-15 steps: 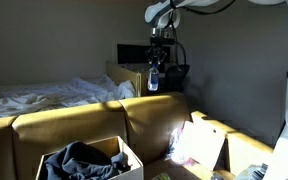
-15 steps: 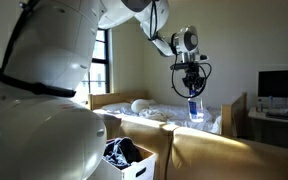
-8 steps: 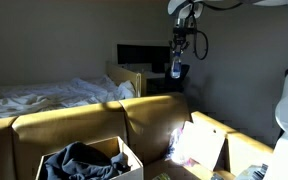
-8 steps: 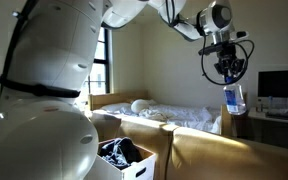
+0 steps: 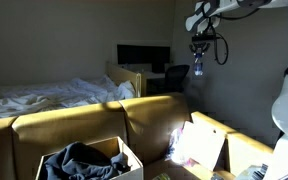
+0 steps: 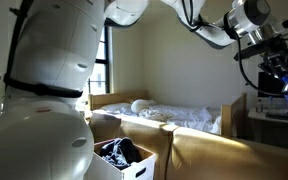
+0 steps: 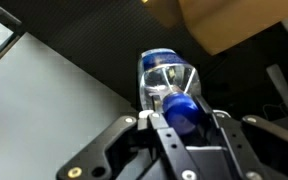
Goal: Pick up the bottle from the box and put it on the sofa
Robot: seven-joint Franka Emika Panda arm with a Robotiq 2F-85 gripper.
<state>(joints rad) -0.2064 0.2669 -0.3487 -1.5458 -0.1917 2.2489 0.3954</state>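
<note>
Next, the gripper moves down and sets the bottle (image 5: pixel 197 72) onto the sofa arm's end by the backrest (image 5: pixel 205 119) to release it, as it still hangs high above the sofa.
My gripper (image 5: pixel 197 60) is high in the air, beyond the sofa's end and in front of the grey wall. It is shut on the bottle (image 5: pixel 197 72), which hangs below it. In the wrist view the clear bottle (image 7: pixel 168 78) with its blue cap (image 7: pixel 180 111) sits between my fingers (image 7: pixel 144 128). In an exterior view my gripper (image 6: pixel 286 74) is at the frame's edge and the bottle is hard to make out. The cardboard box (image 5: pixel 131 161), holding dark cloth, stands on the mustard sofa (image 5: pixel 79 125), well away from my gripper. Both also show in an exterior view: the box (image 6: pixel 136 167) and the sofa (image 6: pixel 214 155).
A bed with rumpled white sheets (image 5: pixel 44 95) lies behind the sofa. A dark monitor (image 5: pixel 142 56) stands on a desk behind. A white panel with a white-pink bag (image 5: pixel 199 145) sits on the sofa near the robot. A window (image 6: pixel 103 62) is behind the bed.
My arm has carried the bottle up and sideways, from above the sofa's back toward the wall and the frame edge. The grip on the bottle has stayed shut.
</note>
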